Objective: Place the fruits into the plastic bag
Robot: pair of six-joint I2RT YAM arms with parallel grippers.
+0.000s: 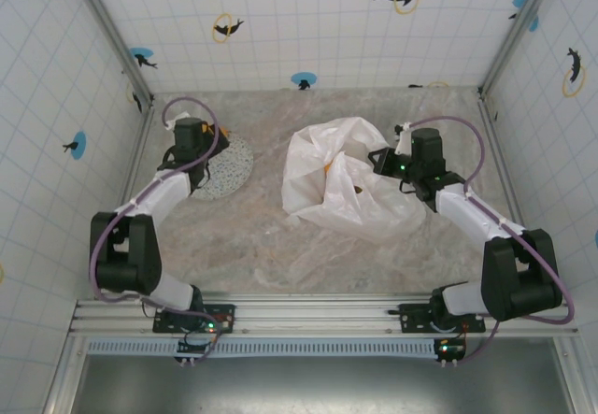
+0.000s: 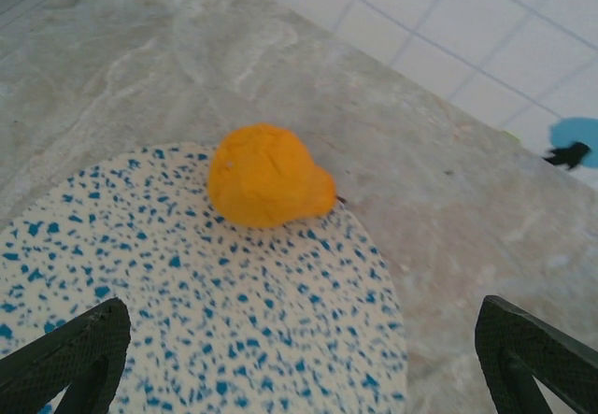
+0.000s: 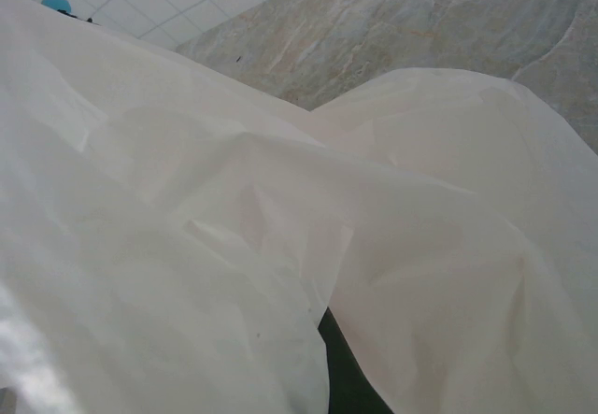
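I should next lower my left gripper and reach outward until its open fingers are on both sides of the orange fruit, because this piece is still on the far edge of the plate, outside the bag (image 1: pixel 346 185).
One orange fruit (image 2: pixel 269 176) rests on the far edge of the round speckled plate (image 2: pixel 234 339); from above a sliver of that orange fruit (image 1: pixel 222 132) peeks out beside my left wrist. My left gripper (image 2: pixel 301 316) hovers over the plate, open, with nothing between its fingers (image 2: pixel 70 353). The wrinkly white plastic bag (image 1: pixel 346 185) lies mid-table, and an orange spot (image 1: pixel 329 164) shows inside its mouth. My right gripper (image 1: pixel 379 162) is at the bag's right rim, shut on the film. The plastic bag (image 3: pixel 234 246) drapes over its dark finger (image 3: pixel 350 381). Other fruits are hidden.
The speckled plate (image 1: pixel 234 166) sits left of the bag on the marble-patterned table. Tiled walls with metal corner posts (image 1: pixel 110 31) close in the back and sides. Bare tabletop (image 1: pixel 280 246) lies between the bag and the arm bases.
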